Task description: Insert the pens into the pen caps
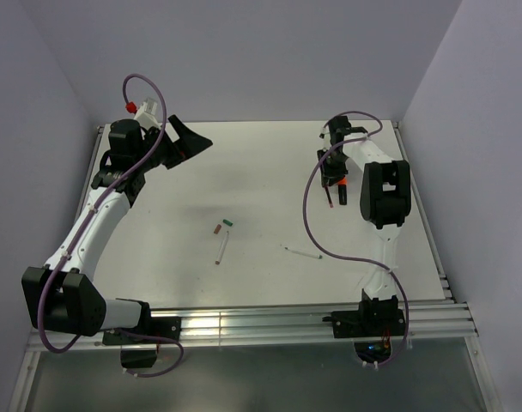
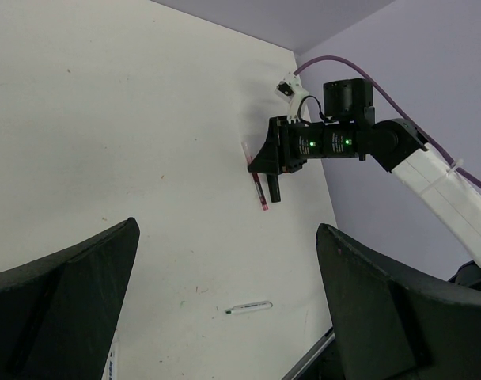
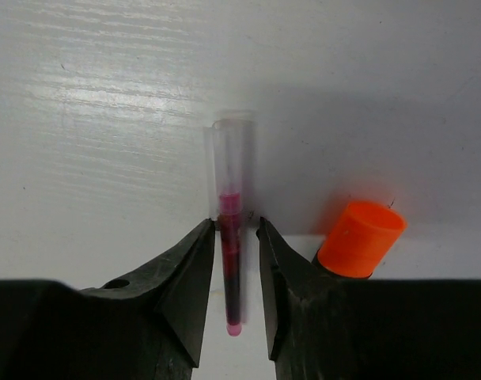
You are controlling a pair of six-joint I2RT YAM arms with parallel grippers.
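My left gripper crosses over and descends onto the lone white pen's tip next, which lies below it and to its right in the top view, bare tabletop around.
My right gripper stands low over the back right of the table. A thin dark red pen with a clear sleeve on its far end lies between the open fingers, with small gaps either side. Beside it is the black marker, wearing the orange cap. From the left wrist, the right gripper, red pen and marker all show. Two white pens lie mid-table, near a brownish-red cap and a green cap. My left gripper hangs open and empty, raised at the back left.
Purple walls close in the table at the back and sides. A metal rail runs along the near edge by the arm bases. The right arm's purple cable loops over the table beside the red pen.
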